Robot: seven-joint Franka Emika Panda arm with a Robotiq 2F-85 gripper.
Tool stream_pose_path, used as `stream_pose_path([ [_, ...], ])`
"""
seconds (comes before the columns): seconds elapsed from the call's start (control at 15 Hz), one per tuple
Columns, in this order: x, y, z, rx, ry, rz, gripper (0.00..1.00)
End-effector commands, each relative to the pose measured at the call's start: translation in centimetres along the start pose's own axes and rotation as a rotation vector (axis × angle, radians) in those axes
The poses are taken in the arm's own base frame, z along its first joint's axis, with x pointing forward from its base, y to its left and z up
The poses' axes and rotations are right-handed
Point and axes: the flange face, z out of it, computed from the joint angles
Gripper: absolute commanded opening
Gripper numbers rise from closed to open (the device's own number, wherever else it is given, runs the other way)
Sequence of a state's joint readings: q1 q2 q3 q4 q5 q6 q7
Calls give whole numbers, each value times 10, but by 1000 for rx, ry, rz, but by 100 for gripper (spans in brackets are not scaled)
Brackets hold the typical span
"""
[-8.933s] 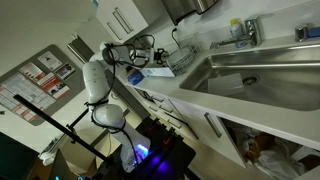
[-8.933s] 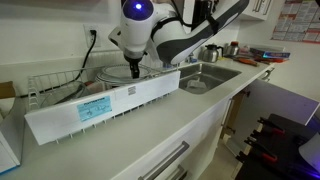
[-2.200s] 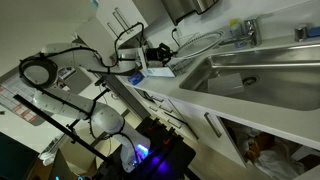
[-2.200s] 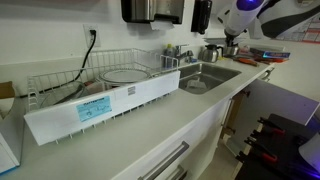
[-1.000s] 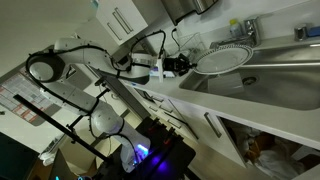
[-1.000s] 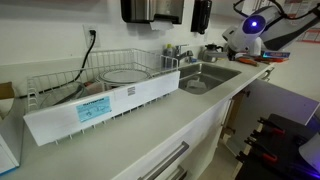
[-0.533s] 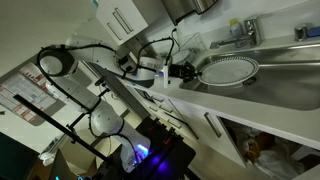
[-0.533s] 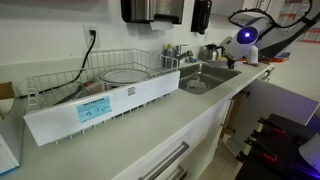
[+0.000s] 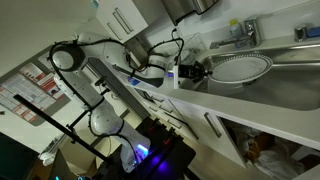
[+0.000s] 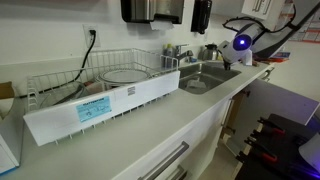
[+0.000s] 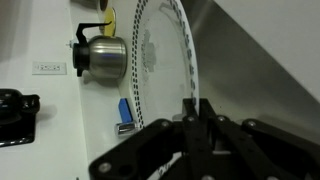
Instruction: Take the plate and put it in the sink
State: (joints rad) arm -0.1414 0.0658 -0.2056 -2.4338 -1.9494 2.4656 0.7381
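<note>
My gripper carries the plate (image 9: 243,68) outward next, past the near end of the sink, then will lower it inside the open sink (image 9: 286,82) and release it, because the sink is below and outward.
My gripper (image 9: 205,71) is shut on the rim of the plate (image 9: 243,68), a round pale plate with a dotted rim, held nearly level over the near end of the steel sink (image 9: 290,72). In the wrist view the plate (image 11: 160,60) stands edge-on and runs up from my black fingers (image 11: 187,112), which pinch its edge. The grey sink wall (image 11: 265,60) fills the right side there. In an exterior view the arm (image 10: 242,45) reaches over the far side of the sink (image 10: 200,78); I cannot make out the plate there.
A wire dish rack (image 10: 60,85) with another dish (image 10: 125,73) stands on the white counter beside the sink. A chrome faucet (image 9: 247,32) rises behind the basin. A metal kettle (image 11: 100,55) and a blue object (image 11: 124,112) sit on the counter.
The arm has carried the plate away from the rack side and further out over the sink basin, slightly lower. The gripper, already shut on the rim before, still holds it.
</note>
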Motion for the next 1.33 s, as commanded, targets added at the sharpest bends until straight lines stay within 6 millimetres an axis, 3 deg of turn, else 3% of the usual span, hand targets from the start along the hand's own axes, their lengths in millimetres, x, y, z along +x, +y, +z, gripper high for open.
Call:
stream_pose_path([
  [0.0,5,22,27,-25,45,-22,2],
  [0.8,-8,44,116,101,219,-117,2],
  [0.87,-8,44,119,107,220,-126,2],
  [0.93,-12,22,111,144,194,-124,10],
  [1.2,-7,20,122,148,197,-132,10],
  [1.27,-7,19,122,148,197,-132,2],
])
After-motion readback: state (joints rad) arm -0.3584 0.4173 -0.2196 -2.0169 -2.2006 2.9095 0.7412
